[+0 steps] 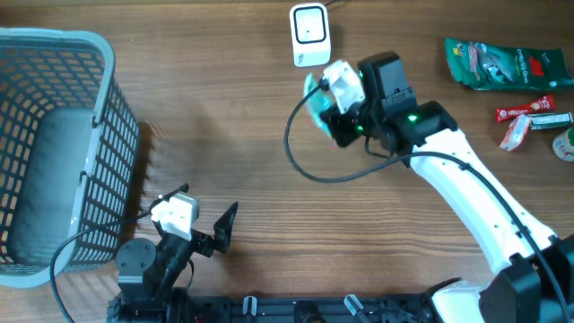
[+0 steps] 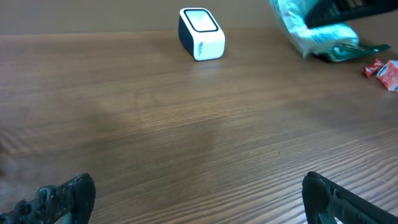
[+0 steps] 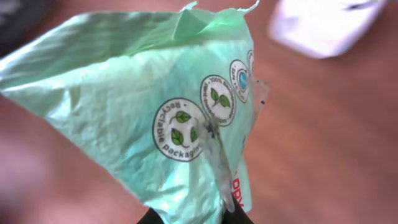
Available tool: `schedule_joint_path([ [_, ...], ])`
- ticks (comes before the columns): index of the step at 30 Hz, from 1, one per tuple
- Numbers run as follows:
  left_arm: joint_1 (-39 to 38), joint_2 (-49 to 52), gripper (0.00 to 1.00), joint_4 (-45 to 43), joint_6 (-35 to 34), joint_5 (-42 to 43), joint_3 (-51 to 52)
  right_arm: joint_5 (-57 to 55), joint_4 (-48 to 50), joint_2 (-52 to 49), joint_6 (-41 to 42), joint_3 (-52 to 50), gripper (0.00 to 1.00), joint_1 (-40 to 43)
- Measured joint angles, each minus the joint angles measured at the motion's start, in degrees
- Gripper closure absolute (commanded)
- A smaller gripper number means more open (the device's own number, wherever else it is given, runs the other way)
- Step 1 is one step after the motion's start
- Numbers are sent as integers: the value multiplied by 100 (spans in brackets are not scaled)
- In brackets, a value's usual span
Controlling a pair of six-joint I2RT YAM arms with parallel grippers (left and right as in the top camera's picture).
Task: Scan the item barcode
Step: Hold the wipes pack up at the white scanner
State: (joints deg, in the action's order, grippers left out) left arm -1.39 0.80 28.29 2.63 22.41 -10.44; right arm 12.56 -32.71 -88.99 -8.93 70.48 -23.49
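My right gripper swings across and down next to release the packet by the red-and-white packets. This is because they lie below, to its right in the overhead view.
A pale green packet (image 1: 317,100) with "Recyclable packaging" seals hangs above the table, and my right gripper (image 1: 332,115) is shut on it. In the right wrist view the packet (image 3: 143,106) fills the frame, pinched at the bottom by the gripper (image 3: 193,218). No barcode shows on this face. The white scanner (image 1: 309,34) stands just beyond the packet at the table's back, blurred at the upper right in the right wrist view (image 3: 323,25). My left gripper (image 1: 199,210) hangs above the table at the front left, open and holding nothing, its fingers (image 2: 68,196) wide apart over bare wood. It looks toward the scanner (image 2: 200,34) and the packet (image 2: 311,31).
A grey mesh basket (image 1: 54,144) stands at the left edge. At the back right lie a dark green snack bag (image 1: 502,63), small red-and-white packets (image 1: 529,117) and a round item (image 1: 565,144). A black cable (image 1: 296,152) loops over the right arm.
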Motion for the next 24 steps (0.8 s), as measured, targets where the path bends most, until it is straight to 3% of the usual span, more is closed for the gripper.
schedule_joint_path([
  [2,0,0,0,4,0,0,0,-1019,621,-251,-66,2,95,2],
  [8,0,0,0,0,2,0,0,-2330,1853,-1333,-553,173,96,0],
  [10,0,0,0,2,2,0,0,-2555,1912,-1700,-717,435,96,0],
  [18,0,0,0,2,2,0,0,-3473,1882,-3773,-1891,3161,96,0],
  [24,0,0,0,2,2,0,0,-4203,2385,-4636,-3088,3456,96,-125],
])
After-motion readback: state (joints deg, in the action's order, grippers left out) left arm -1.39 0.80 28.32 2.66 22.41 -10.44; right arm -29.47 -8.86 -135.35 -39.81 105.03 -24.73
